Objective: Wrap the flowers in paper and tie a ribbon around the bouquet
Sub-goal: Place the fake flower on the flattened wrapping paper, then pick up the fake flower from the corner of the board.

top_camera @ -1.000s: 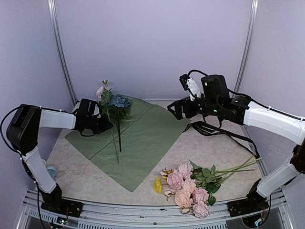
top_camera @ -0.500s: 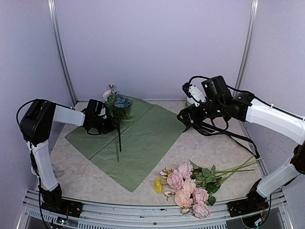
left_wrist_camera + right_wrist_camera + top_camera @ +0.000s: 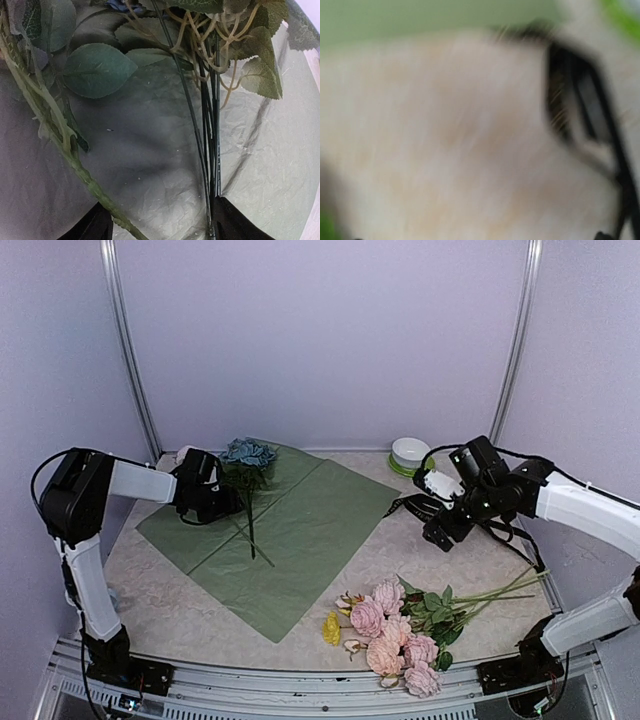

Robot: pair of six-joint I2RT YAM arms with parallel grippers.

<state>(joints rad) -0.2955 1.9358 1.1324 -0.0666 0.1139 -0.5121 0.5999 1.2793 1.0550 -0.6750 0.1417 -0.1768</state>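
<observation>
The roses still lie off the paper, so my right gripper will come back and down to close on the green rose stems beside the leaves.
A blue hydrangea bunch [image 3: 248, 452] lies on the sage green paper [image 3: 300, 540], its dark stems [image 3: 250, 530] pointing toward me. My left gripper [image 3: 222, 502] sits low beside it, open. In the left wrist view the gripper [image 3: 160, 217] has its jaws wide apart, with the dark stems [image 3: 207, 150] running along the right finger and a pale green stem [image 3: 75, 165] crossing the left one. Pink roses with a yellow bloom [image 3: 390, 635] lie near the front edge. The black ribbon [image 3: 500, 530] lies at the right. My right gripper [image 3: 440, 530] hovers open by the ribbon's looped end, holding nothing.
A white bowl on a green saucer [image 3: 409, 453] stands at the back right. The right wrist view is motion-blurred, showing pale tabletop [image 3: 445, 150] and a dark band [image 3: 582, 120]. Frame posts and the booth walls close in the table on three sides.
My left gripper opened and let go of a pink flower with a pale green stem, which came to lie beside the hydrangea bunch on the paper. The right arm swung down and toward me to the ribbon.
</observation>
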